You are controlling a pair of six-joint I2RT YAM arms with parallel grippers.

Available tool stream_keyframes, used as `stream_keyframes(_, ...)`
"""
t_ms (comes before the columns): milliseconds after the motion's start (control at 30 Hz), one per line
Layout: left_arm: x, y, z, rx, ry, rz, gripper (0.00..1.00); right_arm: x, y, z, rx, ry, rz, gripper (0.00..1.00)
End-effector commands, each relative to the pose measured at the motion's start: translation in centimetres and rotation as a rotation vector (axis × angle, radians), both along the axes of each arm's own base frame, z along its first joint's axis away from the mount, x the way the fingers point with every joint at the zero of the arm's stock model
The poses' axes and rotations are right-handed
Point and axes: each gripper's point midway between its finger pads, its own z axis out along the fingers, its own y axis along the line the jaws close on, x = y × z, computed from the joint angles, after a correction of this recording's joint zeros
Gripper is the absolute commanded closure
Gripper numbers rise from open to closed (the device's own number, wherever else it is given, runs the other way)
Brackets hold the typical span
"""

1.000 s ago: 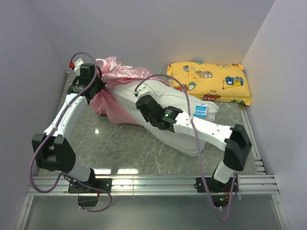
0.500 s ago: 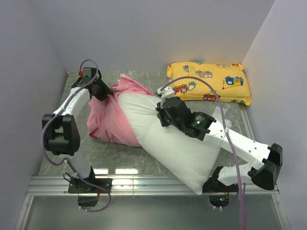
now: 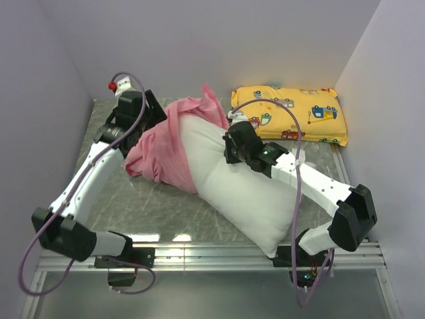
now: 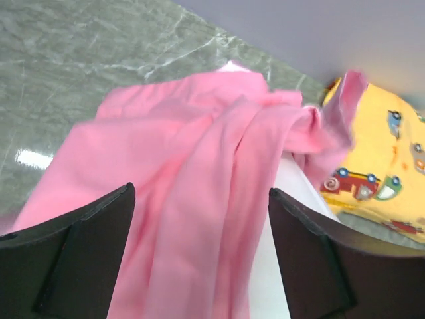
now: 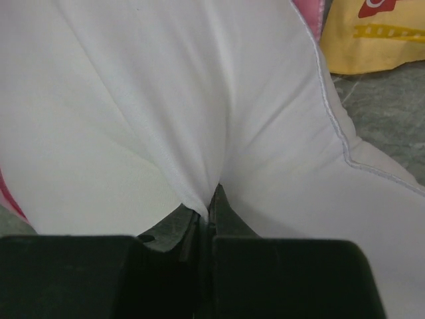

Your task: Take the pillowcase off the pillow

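Note:
The loose outer fold of the pillowcase lies below, closer to my base, so next I will lower my left gripper and draw it back onto that fold.
The white pillow (image 3: pixel 246 193) lies slantwise across the table, its near end at the front rail. The pink pillowcase (image 3: pixel 163 149) is bunched over its far left end, with a flap standing up at the back. My left gripper (image 3: pixel 156 119) hovers over that bunch. In the left wrist view my left gripper (image 4: pixel 201 193) is wide open with the pillowcase (image 4: pixel 199 159) below it and nothing held. My right gripper (image 3: pixel 234 145) sits on the pillow's upper middle. In the right wrist view my right gripper (image 5: pixel 209 211) is shut on a pinched fold of the pillow (image 5: pixel 166 100).
A yellow vehicle-print pillow (image 3: pixel 292 114) lies at the back right, close to the pillowcase's raised flap and the right gripper. Grey marble table (image 3: pixel 153 199) shows on the left and front. Walls close in on the left, back and right.
My left gripper has opened and let go of the pillowcase, which has dropped in a heap on the pillow's far end. The right gripper kept its pinch, and the pillow shifted with it.

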Motion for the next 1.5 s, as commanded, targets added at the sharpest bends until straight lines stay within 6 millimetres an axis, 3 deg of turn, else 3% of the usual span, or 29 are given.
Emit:
stream_keyframes(0,-3.4,2.1,-2.3,0.099,0.049,0.107,0.12,1.7,1.3,1.6,0.079,-0.031,-0.031,1.00)
stream_keyframes(67,-4.7,1.6,-2.8,0.065,0.043,0.093,0.12,1.8,1.8,1.8,0.090,-0.031,-0.020,1.00)
stream_keyframes(100,-5.5,1.3,-4.7,0.056,0.081,0.071,0.13,1.9,1.9,1.6,0.085,-0.029,-0.022,1.00)
stream_keyframes(133,-6.1,0.8,-4.9,0.029,0.079,0.063,0.14,2.0,1.9,1.7,0.085,-0.031,-0.023,1.00)
stream_keyframes(167,-6.9,0.6,-6.8,0.029,0.115,0.052,0.15,2.0,2.0,1.6,0.084,-0.030,-0.023,1.00)
stream_keyframes(233,-7.5,-0.4,-7.5,-0.021,0.112,0.026,0.16,2.0,1.8,1.6,0.081,-0.032,-0.026,1.00)
stream_keyframes(267,-8.1,-0.4,-9.2,-0.024,0.138,0.023,0.16,2.1,1.8,1.6,0.080,-0.032,-0.027,1.00)
stream_keyframes(400,-7.6,-0.1,-10.3,-0.054,0.126,0.070,0.21,1.8,1.9,2.0,0.088,-0.034,-0.012,1.00)
stream_keyframes(533,-5.3,2.0,-11.2,-0.043,0.153,0.159,0.51,1.3,1.0,2.8,0.086,-0.054,-0.018,1.00)
stream_keyframes(567,-4.7,2.5,-11.0,-0.052,0.145,0.179,0.79,1.2,0.7,2.8,0.082,-0.056,-0.024,1.00)
stream_keyframes(633,-3.8,4.7,-11.5,-0.069,0.158,0.251,0.99,1.0,-0.1,3.4,0.086,-0.069,-0.034,1.00)
stream_keyframes(700,-3.1,6.5,-11.9,-0.087,0.166,0.308,1.00,1.0,-1.2,4.1,0.101,-0.082,-0.055,1.00)
stream_keyframes(733,-2.9,8.7,-12.2,-0.099,0.170,0.369,0.99,0.9,-1.7,4.1,0.099,-0.082,-0.064,1.00)
stream_keyframes(800,-2.6,10.9,-12.4,-0.130,0.171,0.424,1.00,1.0,-3.1,5.0,0.120,-0.102,-0.088,1.00)
stream_keyframes(833,-2.6,13.6,-12.8,-0.139,0.170,0.497,1.00,0.8,-3.5,5.0,0.122,-0.103,-0.091,1.00)
stream_keyframes(900,-2.5,15.7,-13.3,-0.170,0.174,0.556,0.99,0.6,-4.5,6.0,0.150,-0.116,-0.101,1.00)
stream_keyframes(933,-2.6,17.7,-14.2,-0.184,0.187,0.611,1.00,0.8,-5.3,6.2,0.155,-0.121,-0.120,1.00)
stream_keyframes(1033,-2.0,19.4,-16.3,-0.233,0.232,0.655,1.00,0.3,-6.3,7.7,0.196,-0.143,-0.124,1.00)
stream_keyframes(1200,-0.1,19.3,-18.2,-0.247,0.273,0.646,1.00,-1.5,-5.5,10.2,0.258,-0.167,-0.027,1.00)
stream_keyframes(1333,0.7,17.4,-18.5,-0.261,0.276,0.588,0.99,-2.9,-3.9,10.8,0.257,-0.147,0.109,1.00)
stream_keyframes(1433,0.9,15.5,-18.5,-0.257,0.264,0.546,1.00,-4.2,-1.9,10.8,0.216,-0.154,0.173,0.80)
stream_keyframes(1467,0.8,15.0,-18.6,-0.252,0.268,0.541,1.00,-3.5,-2.5,10.8,0.158,-0.190,0.109,0.61)
